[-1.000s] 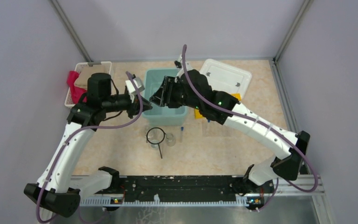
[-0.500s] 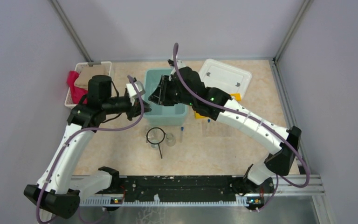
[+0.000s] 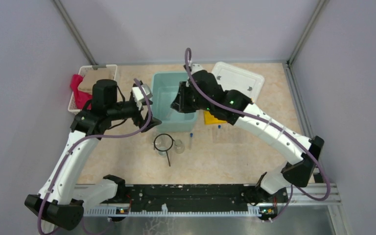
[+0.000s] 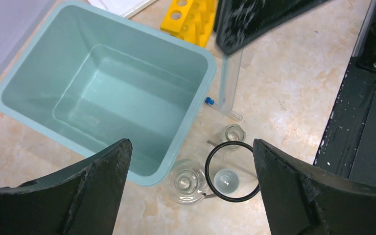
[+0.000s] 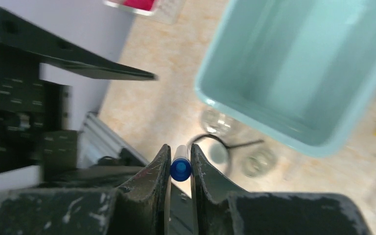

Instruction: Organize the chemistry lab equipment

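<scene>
My right gripper should carry my tube over to the clear rack [image 3: 231,136], which is below it and to its right in the top view and already holds a capped tube. Then I will lower and release my tube.
My right gripper [image 5: 180,164] is shut on a clear test tube, its blue cap [image 5: 180,169] pinched between the jaws. From the left wrist view that tube [image 4: 231,78] hangs out below the right gripper, above the table. My left gripper [image 4: 191,144] is open and empty over the teal bin's [image 4: 29,63] near corner. On the table below lie a black wire ring [image 4: 208,169], two small beakers [image 4: 226,181] [image 4: 233,133], a clear flask [image 4: 190,182] and another capped test tube [image 4: 223,108]. The yellow rack [image 3: 213,119] lies behind my right arm.
The teal bin [image 3: 174,125] stands empty mid-table. A white lid [image 3: 237,81] lies at the back right. A white basket [image 3: 90,81] with red and tan cloths sits at the back left. Both arms hang close together over the bin.
My left gripper has opened wide and let go of the test tube. My right gripper has closed on the tube's capped end and shifted a little to the right.
</scene>
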